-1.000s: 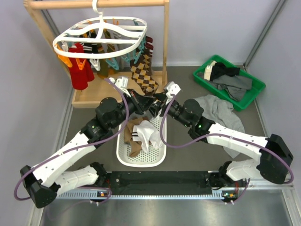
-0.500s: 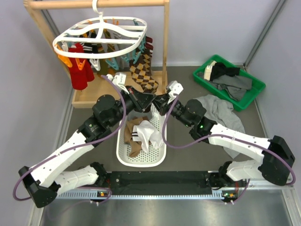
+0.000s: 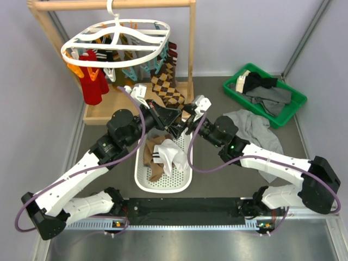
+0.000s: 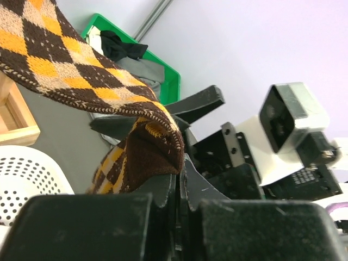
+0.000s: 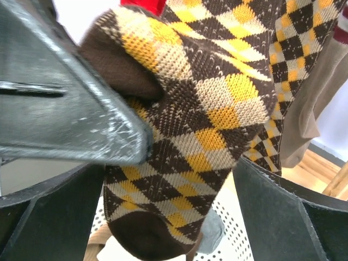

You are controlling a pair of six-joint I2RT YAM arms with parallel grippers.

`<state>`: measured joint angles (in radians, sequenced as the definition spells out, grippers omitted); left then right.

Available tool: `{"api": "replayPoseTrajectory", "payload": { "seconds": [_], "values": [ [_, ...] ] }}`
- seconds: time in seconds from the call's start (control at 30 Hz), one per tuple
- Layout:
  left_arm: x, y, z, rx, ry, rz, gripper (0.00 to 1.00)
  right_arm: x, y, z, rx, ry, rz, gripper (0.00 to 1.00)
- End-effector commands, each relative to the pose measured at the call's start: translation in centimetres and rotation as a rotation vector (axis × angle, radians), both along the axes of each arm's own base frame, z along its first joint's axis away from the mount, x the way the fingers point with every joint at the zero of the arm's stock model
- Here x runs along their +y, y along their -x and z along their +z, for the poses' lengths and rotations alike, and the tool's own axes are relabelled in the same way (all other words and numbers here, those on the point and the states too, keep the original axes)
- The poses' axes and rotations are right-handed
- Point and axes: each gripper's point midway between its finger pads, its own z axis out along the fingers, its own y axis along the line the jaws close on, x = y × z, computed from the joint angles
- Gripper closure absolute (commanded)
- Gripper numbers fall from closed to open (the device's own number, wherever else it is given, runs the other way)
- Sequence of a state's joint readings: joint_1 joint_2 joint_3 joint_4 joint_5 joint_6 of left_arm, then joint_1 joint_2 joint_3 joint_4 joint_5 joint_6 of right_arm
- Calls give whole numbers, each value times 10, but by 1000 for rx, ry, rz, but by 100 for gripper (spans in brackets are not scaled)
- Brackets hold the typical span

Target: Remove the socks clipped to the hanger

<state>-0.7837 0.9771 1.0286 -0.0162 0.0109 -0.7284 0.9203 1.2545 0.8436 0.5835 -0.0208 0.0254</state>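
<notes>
Next, my right gripper eases toward the left gripper, bringing its open fingers further around the argyle sock's toe, since that sock end hangs free between them.
The white oval hanger [image 3: 114, 43] hangs from the wooden rail with several socks clipped under it, among them a red one [image 3: 92, 81] and a brown-tan argyle sock [image 3: 166, 87]. My left gripper [image 3: 169, 116] is shut on the lower end of that argyle sock [image 4: 81, 65], pinching a fold at its fingertips [image 4: 182, 163]. My right gripper [image 3: 184, 122] faces it, open. Its fingers [image 5: 293, 212] stand wide on either side of the hanging toe of the argyle sock [image 5: 190, 163], and the left gripper's finger [image 5: 65, 109] crosses that view.
A white perforated basket [image 3: 142, 175] below the grippers holds tan and white socks. A green bin [image 3: 293, 103] of dark garments stands at the back right, with a grey garment [image 3: 255, 130] beside the right arm. The wooden stand's base [image 3: 100, 111] is at the back left.
My right gripper's fingers have spread apart around the sock's toe. The left gripper moved slightly up and left with the argyle sock still in it.
</notes>
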Motion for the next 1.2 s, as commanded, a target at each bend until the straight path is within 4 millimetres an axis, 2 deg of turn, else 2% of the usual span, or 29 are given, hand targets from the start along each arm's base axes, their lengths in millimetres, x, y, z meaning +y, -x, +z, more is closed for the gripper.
{"api": "replayPoseTrajectory", "payload": {
  "seconds": [0.0,0.07,0.13,0.23,0.27,0.37,0.4,0.43,0.47,0.53,0.57,0.73,0.77,0.83,0.87,1.0,1.07,1.1,1.13,1.17],
  "values": [
    [6,11,35,-57,79,-18,100,7,-12,31,-62,-66,-25,1],
    [5,11,34,-53,81,-20,100,12,-16,29,-60,-65,-23,2],
    [5,11,33,-52,78,-21,100,10,-19,30,-54,-81,-42,8],
    [9,9,31,-56,65,-1,100,7,-16,33,-58,-97,-42,62],
    [14,3,23,-38,38,41,100,5,-14,37,-59,-106,-41,80],
    [20,-2,19,-40,5,83,80,2,-9,38,-55,-88,-28,100],
    [22,-3,20,-45,-2,94,70,1,-8,36,-43,-73,-27,100],
    [24,-5,21,-49,-13,106,56,3,-4,35,-43,-60,3,100],
    [28,-8,25,-63,-43,127,49,3,1,42,-44,-71,20,100],
    [34,-15,30,-76,-91,174,40,4,4,39,-28,-57,38,100],
    [36,-19,39,-99,-135,187,38,4,6,42,-26,-59,46,100],
    [39,-31,70,-156,-218,224,35,7,14,42,1,-39,91,100],
    [38,-35,84,-179,-221,232,35,9,18,44,8,-46,113,100],
    [35,-41,86,-182,-250,234,35,10,22,48,17,-60,133,100],
    [37,-41,100,-202,-233,240,36,10,24,50,19,-66,145,100],
    [38,-55,112,-214,-226,248,37,14,32,57,41,-81,194,100],
    [29,-63,111,-189,-193,178,39,18,37,63,58,-108,229,100],
    [43,-78,109,-170,-176,192,43,19,39,64,63,-119,243,100],
    [43,-86,107,-136,-118,174,45,21,41,65,78,-132,260,100],
    [40,-83,107,-135,-92,99,46,24,45,66,81,-134,286,100]
  ]
}}
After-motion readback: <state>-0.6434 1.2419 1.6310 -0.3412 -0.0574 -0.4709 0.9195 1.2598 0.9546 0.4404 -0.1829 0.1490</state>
